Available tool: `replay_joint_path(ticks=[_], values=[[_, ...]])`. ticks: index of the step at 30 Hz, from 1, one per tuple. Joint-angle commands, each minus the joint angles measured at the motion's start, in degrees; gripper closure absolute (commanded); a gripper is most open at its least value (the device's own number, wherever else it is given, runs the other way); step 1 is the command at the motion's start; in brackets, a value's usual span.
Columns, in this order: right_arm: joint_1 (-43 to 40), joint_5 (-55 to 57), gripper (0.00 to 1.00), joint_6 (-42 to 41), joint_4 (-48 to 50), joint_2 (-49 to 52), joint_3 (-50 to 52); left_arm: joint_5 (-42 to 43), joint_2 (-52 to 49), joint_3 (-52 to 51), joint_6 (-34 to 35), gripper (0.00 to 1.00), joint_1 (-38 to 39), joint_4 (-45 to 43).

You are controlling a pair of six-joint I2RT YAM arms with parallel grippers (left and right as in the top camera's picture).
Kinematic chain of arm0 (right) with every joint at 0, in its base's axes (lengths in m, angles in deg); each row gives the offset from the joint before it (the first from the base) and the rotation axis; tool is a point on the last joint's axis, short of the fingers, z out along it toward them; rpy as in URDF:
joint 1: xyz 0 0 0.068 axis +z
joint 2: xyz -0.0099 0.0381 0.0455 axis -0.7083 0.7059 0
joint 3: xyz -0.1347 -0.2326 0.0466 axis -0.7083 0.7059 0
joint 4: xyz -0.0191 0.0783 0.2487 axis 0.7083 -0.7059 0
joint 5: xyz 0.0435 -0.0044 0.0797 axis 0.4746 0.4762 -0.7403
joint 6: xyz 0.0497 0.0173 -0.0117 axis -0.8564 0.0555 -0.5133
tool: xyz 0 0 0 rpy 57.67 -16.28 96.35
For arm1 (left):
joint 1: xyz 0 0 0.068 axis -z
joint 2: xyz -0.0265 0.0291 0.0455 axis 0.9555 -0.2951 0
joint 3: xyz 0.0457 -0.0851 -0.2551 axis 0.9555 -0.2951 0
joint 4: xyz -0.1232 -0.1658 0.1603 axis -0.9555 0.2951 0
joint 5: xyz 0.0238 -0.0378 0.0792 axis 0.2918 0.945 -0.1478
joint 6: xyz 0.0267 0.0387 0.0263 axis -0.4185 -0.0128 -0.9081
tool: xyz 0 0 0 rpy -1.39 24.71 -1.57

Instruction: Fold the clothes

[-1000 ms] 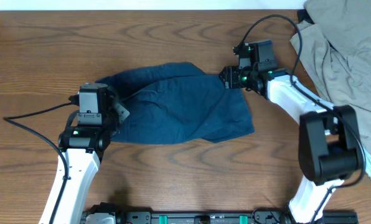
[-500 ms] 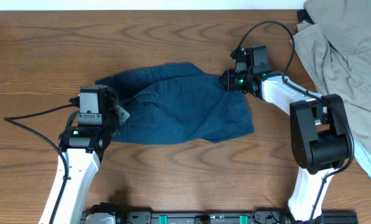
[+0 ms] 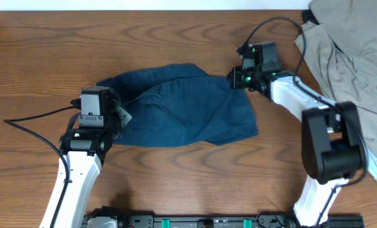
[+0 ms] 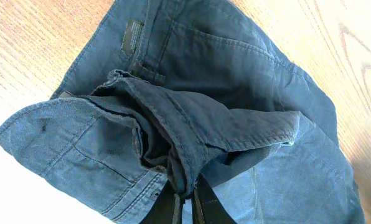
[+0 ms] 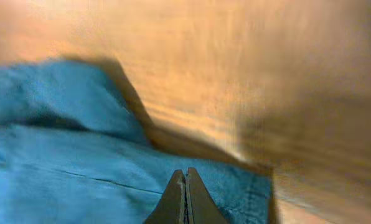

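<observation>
The denim lies crumpled. My left gripper should next pull the bunched fold outward toward the labelled waistband stretch and let go of the cloth.
A pair of dark blue denim shorts lies crumpled in the middle of the wooden table. My left gripper sits at the shorts' left end. In the left wrist view the left gripper is shut on a bunched fold of the waistband. My right gripper is at the shorts' upper right corner. In the right wrist view the right gripper has its fingertips pressed together just above the blue cloth. No fabric shows between them.
A heap of grey-green clothes covers the table's right side, close behind the right arm. Bare wood stretches along the far side, and the base rail runs along the near edge.
The right gripper's jaws have closed at the shorts' upper right corner, and that arm's elbow has shifted a little. The left arm and its grip have not moved.
</observation>
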Motion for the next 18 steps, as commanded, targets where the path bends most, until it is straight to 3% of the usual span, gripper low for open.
replay_joint_path(ticks=[1,2,5,9,15,18], values=[[-1.4,2.6,0.99,-0.4,-1.0,-6.2,-2.0,0.4,0.6,0.9,-0.2,0.94,-0.3,0.2],[-1.5,3.3,0.99,-0.4,-1.7,-6.5,-2.0,0.4,0.6,0.9,-0.2,0.94,-0.3,0.2],[-1.4,3.4,0.6,0.6,-4.2,-5.8,-1.8,0.4,0.6,0.9,-0.2,0.94,-0.3,0.2],[-0.8,3.5,0.46,1.1,-6.7,-2.4,-1.8,0.4,0.6,0.9,-0.2,0.94,-0.3,0.2],[0.2,3.1,0.43,0.7,-6.5,5.5,-1.8,0.4,0.6,0.9,-0.2,0.94,-0.3,0.4],[0.5,2.2,0.45,-0.1,-5.7,7.8,-1.8,0.4,0.6,0.9,-0.1,0.94,-0.3,0.4]])
